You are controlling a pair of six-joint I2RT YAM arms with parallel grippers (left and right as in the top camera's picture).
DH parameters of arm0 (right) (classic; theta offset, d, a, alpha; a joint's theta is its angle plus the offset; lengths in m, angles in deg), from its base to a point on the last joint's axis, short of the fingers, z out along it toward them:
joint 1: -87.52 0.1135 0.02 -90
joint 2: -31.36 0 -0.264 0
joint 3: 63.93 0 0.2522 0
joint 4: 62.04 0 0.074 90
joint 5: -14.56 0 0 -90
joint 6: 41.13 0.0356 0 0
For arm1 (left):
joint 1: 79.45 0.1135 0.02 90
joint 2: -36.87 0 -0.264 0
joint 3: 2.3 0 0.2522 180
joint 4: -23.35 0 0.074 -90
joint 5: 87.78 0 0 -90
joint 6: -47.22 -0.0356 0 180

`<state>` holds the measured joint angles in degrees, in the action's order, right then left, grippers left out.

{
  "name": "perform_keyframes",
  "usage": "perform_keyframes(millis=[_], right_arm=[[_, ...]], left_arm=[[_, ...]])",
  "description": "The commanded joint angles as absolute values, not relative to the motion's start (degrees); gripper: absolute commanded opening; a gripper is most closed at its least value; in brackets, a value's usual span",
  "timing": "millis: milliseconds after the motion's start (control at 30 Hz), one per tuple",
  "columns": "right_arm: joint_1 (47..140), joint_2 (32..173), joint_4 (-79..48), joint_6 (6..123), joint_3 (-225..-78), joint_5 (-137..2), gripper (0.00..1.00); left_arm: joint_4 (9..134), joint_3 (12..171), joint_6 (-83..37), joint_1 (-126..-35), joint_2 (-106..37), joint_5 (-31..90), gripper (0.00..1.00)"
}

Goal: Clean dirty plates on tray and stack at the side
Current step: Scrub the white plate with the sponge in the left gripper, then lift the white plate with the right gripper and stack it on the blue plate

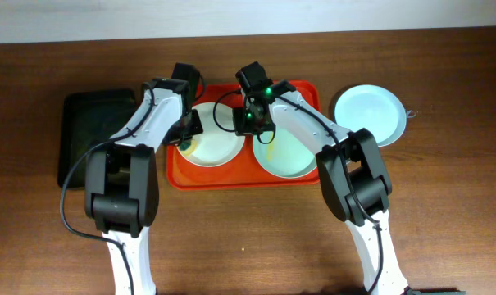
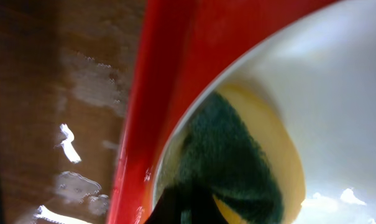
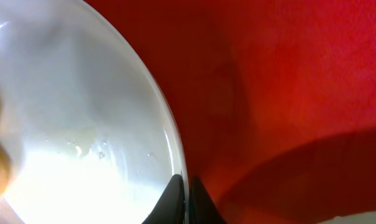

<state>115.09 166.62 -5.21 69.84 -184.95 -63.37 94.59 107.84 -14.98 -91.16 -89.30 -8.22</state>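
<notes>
Next I will lift the cream plate in my right gripper across, right in the overhead view, and release it on top of the mint-blue plate off the tray (image 1: 370,115).
The red-orange tray (image 1: 231,177) holds a cream-white plate (image 1: 219,147) on its left and a pale mint-blue plate (image 1: 288,156) on its right. My left gripper (image 1: 186,135) is shut on a yellow sponge with a green scrub side (image 2: 237,155) and presses it on the cream plate's left part (image 2: 337,93), beside the tray rim (image 2: 156,74). My right gripper (image 1: 252,123) is shut on the cream plate's right rim (image 3: 82,124), its fingertips (image 3: 186,193) pinching the edge over the tray floor (image 3: 287,81). A second mint-blue plate (image 1: 369,115) lies on the table, right of the tray.
A smaller black tray (image 1: 88,135) lies left of the red tray, under the left arm. Brown wooden table (image 1: 248,246) surrounds everything. Wet shiny patches show on the wood (image 2: 76,186) beside the red tray's edge.
</notes>
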Motion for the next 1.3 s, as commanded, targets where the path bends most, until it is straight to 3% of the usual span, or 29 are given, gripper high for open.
perform_keyframes(millis=[0, 167, 300, 467, 600, 733, 833, 1000, 1033, 1067, 1133, 1200, 1267], right_arm=[[114.46, 167.91, -4.27, 69.29, -183.77, -67.78, 0.04], [114.48, 165.75, -3.86, 64.18, -185.96, -68.02, 0.04], [115.92, 161.13, -1.74, 57.82, -191.01, -75.8, 0.04], [124.14, 157.57, 1.26, 49.21, -195.07, -108.35, 0.04], [134.5, 157.37, -1.58, 35.96, -195.99, -145.72, 0.04], [139.61, 157.37, -7.55, 20.16, -195.99, -160.24, 0.04], [140.77, 157.37, -8.47, 8.53, -195.99, -163.21, 0.04], [140.73, 157.37, -8.69, 10.21, -195.99, -161.92, 0.04], [140.27, 157.37, -8.42, 17.93, -195.99, -157.5, 0.04], [139.48, 157.4, -6.46, 25.56, -195.97, -151.6, 0.04], [134.5, 158.27, -0.6, 34.58, -195.62, -119.67, 0.04], [131.29, 156.74, 0.97, 45.53, -195.93, -136.83, 0.04], [130.0, 150.75, -0.01, 46.61, -196.01, -142.44, 0.04]], left_arm=[[97.95, 109.55, -13.56, -90.07, -89.3, -23.5, 0.0], [97.89, 111.88, -11.95, -87.66, -80.52, -11.39, 0.0], [101.34, 111.86, -11.97, -79.4, -74.75, -6.54, 0.0], [102.54, 111.58, -11.97, -73.34, -75.03, -6.58, 0.0], [102.13, 111.58, -11.95, -72.25, -75.09, -3.94, 0.0], [102.28, 111.56, -11.97, -71.51, -75.09, -3.56, 0.0], [102.32, 111.56, -11.97, -71.51, -75.09, -3.54, 0.0], [102.28, 111.56, -11.99, -71.51, -75.09, -3.56, 0.0], [102.32, 111.56, -11.99, -71.53, -75.09, -3.56, 0.0], [102.32, 111.53, -11.99, -71.51, -75.09, -3.56, 0.0], [102.3, 111.43, -11.99, -71.51, -75.12, -3.56, 0.0], [102.13, 110.84, -11.99, -71.51, -75.16, -3.54, 0.0], [101.84, 110.81, -11.97, -71.51, -75.31, -3.54, 0.0]])
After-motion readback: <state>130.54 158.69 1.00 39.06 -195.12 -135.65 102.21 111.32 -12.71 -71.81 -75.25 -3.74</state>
